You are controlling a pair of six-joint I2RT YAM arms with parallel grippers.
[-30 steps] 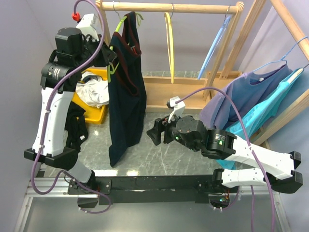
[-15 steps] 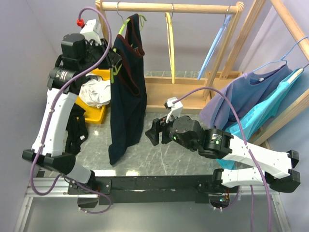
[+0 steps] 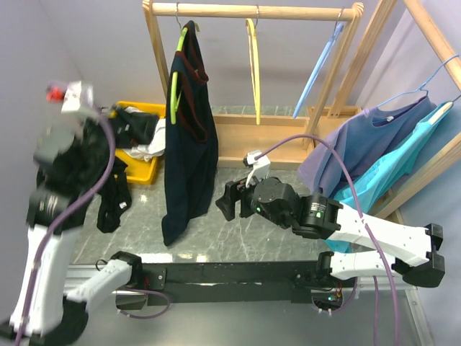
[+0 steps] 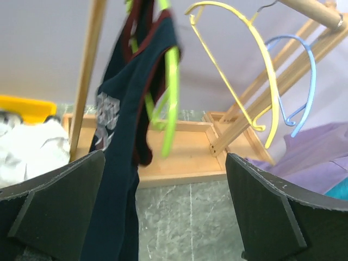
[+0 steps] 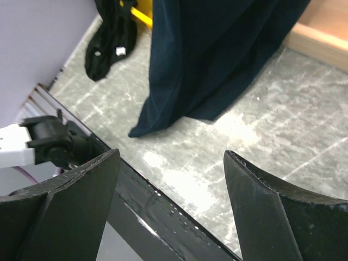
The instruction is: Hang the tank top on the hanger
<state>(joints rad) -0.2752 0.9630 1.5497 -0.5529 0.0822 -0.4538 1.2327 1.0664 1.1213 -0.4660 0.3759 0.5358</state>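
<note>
My left gripper moves down and in toward the tank top next, onto the fold above the hem, since the cloth there hangs long and bunched.
The navy tank top (image 3: pixel 189 137) with dark red trim hangs on the lime-green hanger (image 3: pixel 175 76), whose hook is over the wooden rail (image 3: pixel 288 11). My left gripper (image 3: pixel 140 124) is drawn back to the left of it, open and empty. In the left wrist view the tank top (image 4: pixel 117 125) and hanger (image 4: pixel 171 81) hang free, well beyond my left gripper (image 4: pixel 164 157). My right gripper (image 3: pixel 225 202) hovers low over the table, right of the hem, open with nothing in it. The right wrist view shows the hem (image 5: pixel 217 54) beyond my right gripper (image 5: pixel 171 154).
A yellow hanger (image 3: pixel 252 65) and a light blue hanger (image 3: pixel 320 65) hang on the same rail. A yellow bin (image 3: pixel 140 171) with a white garment (image 3: pixel 155 140) stands at the left, a black garment (image 3: pixel 112 194) beside it. Purple (image 3: pixel 374 137) and teal (image 3: pixel 403 162) garments hang at the right.
My left gripper has opened, let go of the hanger and swung back to the left. The tank top now hangs from the rail alone. The right gripper crept slightly left.
</note>
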